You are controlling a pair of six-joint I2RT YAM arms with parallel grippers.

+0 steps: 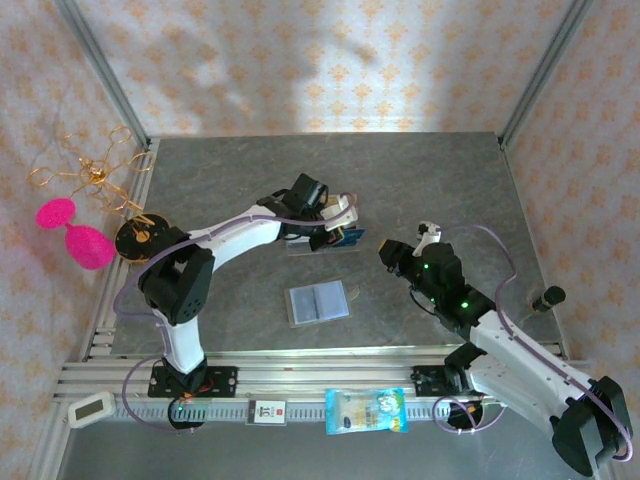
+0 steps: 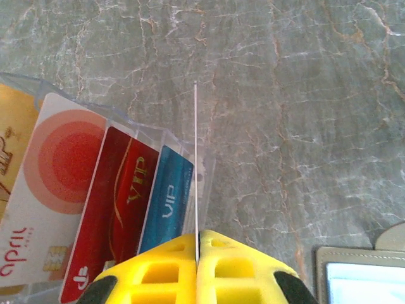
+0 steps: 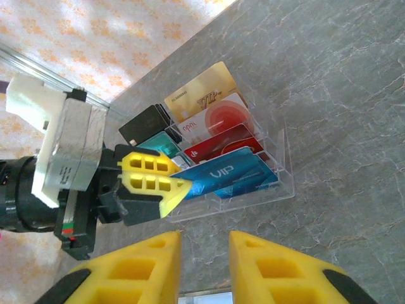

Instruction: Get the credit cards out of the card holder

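Observation:
The left gripper moves down next, slides the blue credit card into the tray's front slot (image 1: pixel 343 241) (image 2: pixel 188 197) and releases it there, since that slot lies below the gripper.
The card holder (image 1: pixel 318 302) lies open and flat mid-table, pale blue-grey inside; its corner shows in the left wrist view (image 2: pixel 364 275). My left gripper (image 1: pixel 340 232) (image 2: pixel 197 237) is shut on a blue credit card (image 3: pixel 228 174), seen edge-on as a thin line (image 2: pixel 196 158), held over the front of the clear acrylic tray (image 3: pixel 278 190). Standing in the tray are a gold card (image 3: pixel 199 95), a red-and-white card (image 2: pixel 60 183), a red card (image 2: pixel 117 202) and another blue card (image 2: pixel 166 196). My right gripper (image 1: pixel 385 255) (image 3: pixel 204 235) is open with nothing between its fingers, just right of the tray.
A pink object (image 1: pixel 75 235) shows at the left wall, and a gold wire ornament (image 1: pixel 85 175) stands on a round black base at the table's left edge. On the near rail lie a snack packet (image 1: pixel 365 410), a white timer (image 1: pixel 90 408) and a small label (image 1: pixel 266 410).

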